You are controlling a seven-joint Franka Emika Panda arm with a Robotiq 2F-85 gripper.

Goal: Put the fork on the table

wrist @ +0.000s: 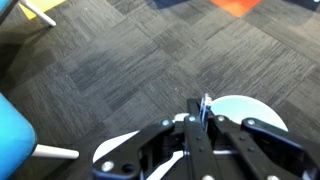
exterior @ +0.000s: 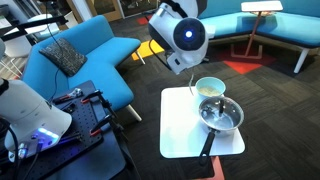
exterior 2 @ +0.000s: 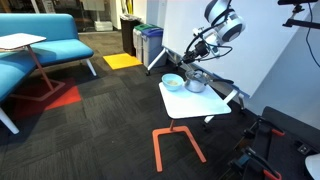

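My gripper should leave the bowl (exterior 2: 172,82) next and lower to the table's clear, bare white corner below to release the fork.
My gripper (wrist: 200,125) is shut on the fork (wrist: 206,104), a thin grey metal piece that sticks out between the fingertips. It hangs above the pale bowl (wrist: 248,108). In an exterior view the gripper (exterior 2: 194,57) is above the bowl (exterior 2: 172,82) and the steel pan (exterior 2: 196,83) on the white square table (exterior 2: 200,104). The bowl (exterior: 209,88), the pan (exterior: 221,115) and the table (exterior: 180,135) also show in an exterior view, where the arm's wrist (exterior: 186,36) hides the gripper's fingers.
The pan's long black handle (exterior: 207,143) reaches over the table's edge. Blue sofas (exterior: 90,55) and a small white table on slanted orange-red metal legs (exterior 2: 22,42) stand around on dark carpet. Black equipment (exterior: 80,120) sits near the robot's base.
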